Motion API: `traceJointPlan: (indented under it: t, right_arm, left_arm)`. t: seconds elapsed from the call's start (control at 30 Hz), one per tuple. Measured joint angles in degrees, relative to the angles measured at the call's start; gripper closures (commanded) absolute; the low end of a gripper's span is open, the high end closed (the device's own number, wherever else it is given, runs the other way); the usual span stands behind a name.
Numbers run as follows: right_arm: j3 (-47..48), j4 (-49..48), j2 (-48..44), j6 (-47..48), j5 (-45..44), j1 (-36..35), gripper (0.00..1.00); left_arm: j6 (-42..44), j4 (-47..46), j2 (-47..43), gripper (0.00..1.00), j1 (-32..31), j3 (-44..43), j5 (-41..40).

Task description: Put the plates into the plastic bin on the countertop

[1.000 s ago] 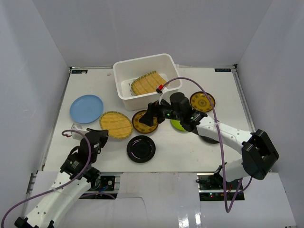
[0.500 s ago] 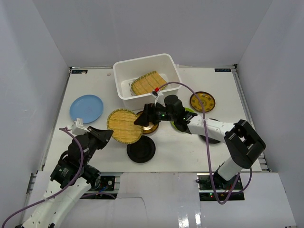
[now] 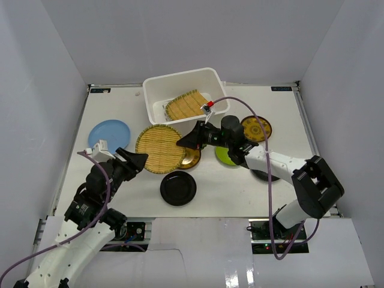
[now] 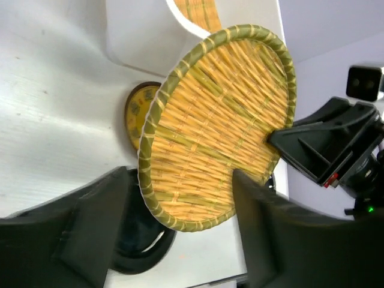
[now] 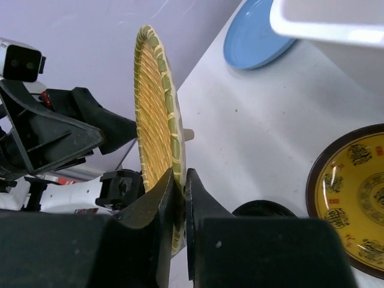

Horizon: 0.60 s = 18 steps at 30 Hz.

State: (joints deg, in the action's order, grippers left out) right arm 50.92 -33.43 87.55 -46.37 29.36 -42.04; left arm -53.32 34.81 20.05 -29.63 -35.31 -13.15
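My right gripper should move the plate it is holding outward across the bin's near side and let go of the plate's rim above the bin's woven plate, because the woven plate lies farther outward.
A woven straw-yellow plate (image 3: 159,148) is held on edge above the countertop (image 3: 240,192), its rim pinched by my shut right gripper (image 3: 187,142) (image 5: 180,180). My left gripper (image 3: 137,161) (image 4: 186,240) stands open at the plate's (image 4: 219,126) lower edge, its fingers apart from it. The white plastic bin (image 3: 155,90) behind holds another woven plate (image 3: 187,104). On the countertop lie a light blue plate (image 3: 108,134), a black plate (image 3: 178,188), two gold-patterned plates (image 3: 193,157) (image 3: 256,128) and a lime green plate (image 3: 225,157), which my right arm partly covers.
Pale grey walls enclose the countertop on three sides. A second black plate (image 3: 264,175) shows partly under my right forearm. A purple cable (image 3: 264,129) arcs over the right side. The bin's near wall (image 4: 150,36) is just beyond the held plate.
My left gripper has opened and let go of the woven plate. My right gripper has shut on its rim, and the plate has shifted toward the bin.
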Motion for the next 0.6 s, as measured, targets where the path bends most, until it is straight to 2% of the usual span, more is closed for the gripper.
traceJointPlan:
  t: [0.17,0.4,0.47,0.6]
  right_arm:
    - [4.90,5.75,-1.16,3.30,-1.60,4.76,0.92]
    - [27.08,15.50,7.98,7.67,-5.66,14.29,0.92]
    - [32.98,16.90,11.56,8.04,-6.29,16.26,0.92]
    - [44.48,23.08,19.78,10.45,-8.74,18.67,0.92]
  left_arm:
    - [1.22,-5.03,6.82,0.03,-0.59,-1.97,-5.55]
    - [2.58,-10.45,21.38,0.02,0.55,-3.10,-15.32]
    - [2.51,-11.37,25.33,0.02,2.91,-3.08,-15.12]
    - [1.84,-14.10,30.18,0.02,14.23,-2.03,-9.84]
